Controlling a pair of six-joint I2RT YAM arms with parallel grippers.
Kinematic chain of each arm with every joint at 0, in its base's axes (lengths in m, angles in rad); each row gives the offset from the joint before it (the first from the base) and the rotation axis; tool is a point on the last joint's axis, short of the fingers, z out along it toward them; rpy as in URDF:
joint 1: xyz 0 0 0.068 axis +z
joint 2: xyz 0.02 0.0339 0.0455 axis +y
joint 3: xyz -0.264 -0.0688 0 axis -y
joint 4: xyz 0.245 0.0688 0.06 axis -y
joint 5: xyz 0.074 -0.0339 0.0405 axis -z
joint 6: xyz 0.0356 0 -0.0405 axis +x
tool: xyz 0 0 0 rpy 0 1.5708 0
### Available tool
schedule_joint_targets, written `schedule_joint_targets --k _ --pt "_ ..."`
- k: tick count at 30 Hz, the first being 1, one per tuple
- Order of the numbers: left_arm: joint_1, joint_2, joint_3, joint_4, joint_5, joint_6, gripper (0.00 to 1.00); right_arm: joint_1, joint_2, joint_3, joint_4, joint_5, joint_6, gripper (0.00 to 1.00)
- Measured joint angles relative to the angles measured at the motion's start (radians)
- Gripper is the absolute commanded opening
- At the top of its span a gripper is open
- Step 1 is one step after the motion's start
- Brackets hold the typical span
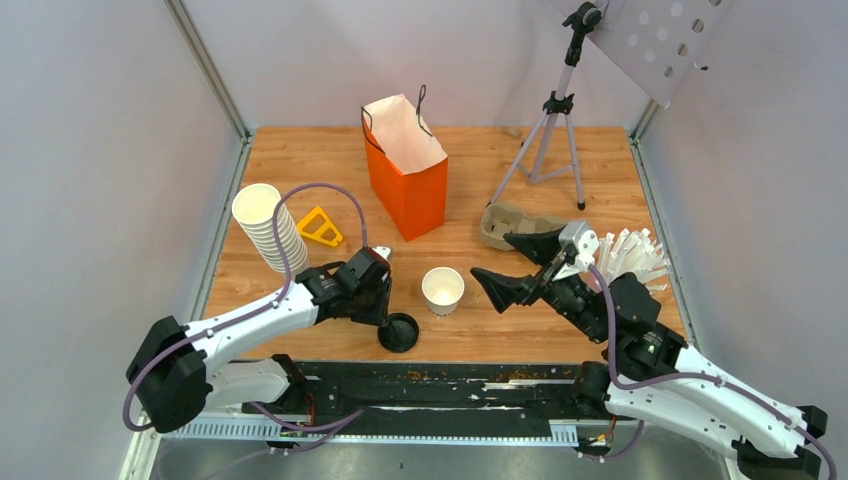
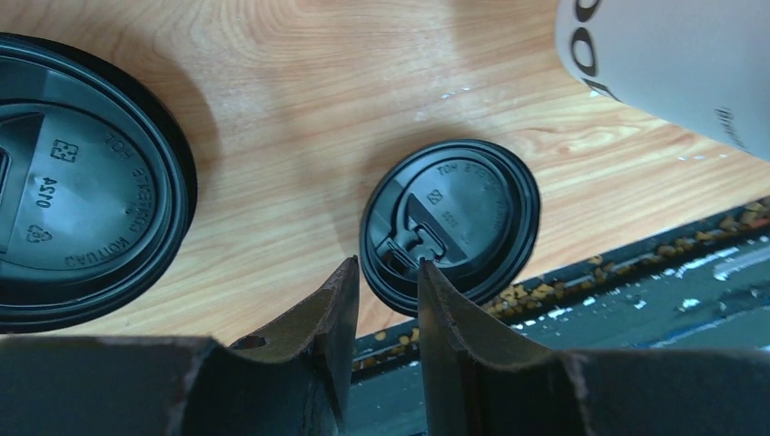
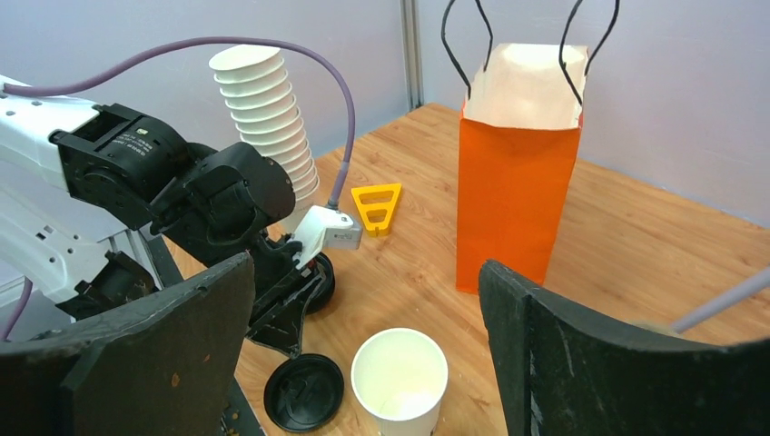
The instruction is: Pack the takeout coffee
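My left gripper lowers its fingers astride the black lid's nearest rim next, then closes, since the lid lies flat just below them.
A lidless white paper cup (image 1: 443, 290) stands on the wooden table; no capped cup shows. A loose black lid (image 1: 400, 332) lies flat left of it, also in the left wrist view (image 2: 449, 222) and the right wrist view (image 3: 304, 392). My left gripper (image 1: 384, 318) hovers at the lid's near rim (image 2: 388, 265), jaws narrowly apart, gripping nothing. My right gripper (image 1: 493, 257) is wide open and empty to the right of the cup (image 3: 399, 377), high above the table (image 3: 363, 272). The orange paper bag (image 1: 405, 170) stands open behind.
A tall stack of lidless cups (image 1: 268, 225) and a yellow triangular piece (image 1: 320, 227) are at the left. More black lids (image 2: 82, 182) sit beside my left gripper. A cardboard tray (image 1: 515, 222), a tripod (image 1: 550, 140) and white sticks (image 1: 632, 255) are at the right.
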Motion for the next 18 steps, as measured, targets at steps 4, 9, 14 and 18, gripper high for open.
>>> schedule_joint_targets --k 4,9,14,18 --pt "0.000 0.019 -0.026 0.022 -0.026 0.003 0.40 0.000 -0.009 0.011 -0.048 0.013 0.011 0.92" --pt "0.000 0.042 -0.059 0.063 -0.027 0.004 0.39 0.000 -0.010 0.014 -0.080 0.023 0.017 0.92" --pt "0.000 0.072 -0.080 0.105 -0.023 0.003 0.37 0.000 -0.018 0.014 -0.104 0.030 0.017 0.93" --pt "-0.005 0.084 -0.095 0.124 -0.023 0.003 0.36 0.000 -0.023 0.014 -0.111 0.033 0.017 0.92"
